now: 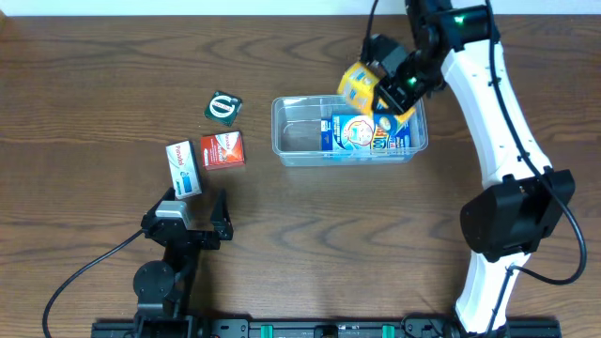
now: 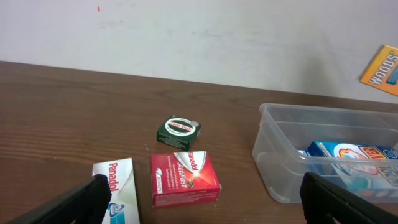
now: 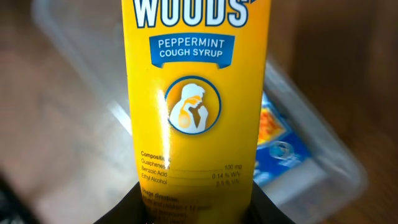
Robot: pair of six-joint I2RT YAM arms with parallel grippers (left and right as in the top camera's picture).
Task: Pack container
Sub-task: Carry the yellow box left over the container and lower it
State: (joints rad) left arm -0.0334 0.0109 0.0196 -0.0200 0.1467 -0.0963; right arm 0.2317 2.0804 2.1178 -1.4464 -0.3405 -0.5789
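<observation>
My right gripper will next lower the Woods cough syrup box into the container (image 1: 300, 145), onto the blue box (image 1: 362, 133), and let go of it, since the open container is right below it.
The clear plastic container (image 1: 300, 145) stands right of the table's middle, with a blue box (image 1: 362, 133) lying inside its right half; both also show in the left wrist view, the container (image 2: 280, 155) and the blue box (image 2: 348, 155). My right gripper (image 1: 392, 80) is shut on a yellow Woods cough syrup box (image 1: 362, 89) and holds it above the container's far right rim; the box fills the right wrist view (image 3: 196, 93). My left gripper (image 1: 192, 221) is open and empty near the front left, in front of the loose boxes.
On the table left of the container lie a red Panadol box (image 1: 223, 150), a white and blue Panadol box (image 1: 184, 167) and a small green box (image 1: 223, 107). They show in the left wrist view too: red (image 2: 183, 177), white (image 2: 118, 190), green (image 2: 179, 129).
</observation>
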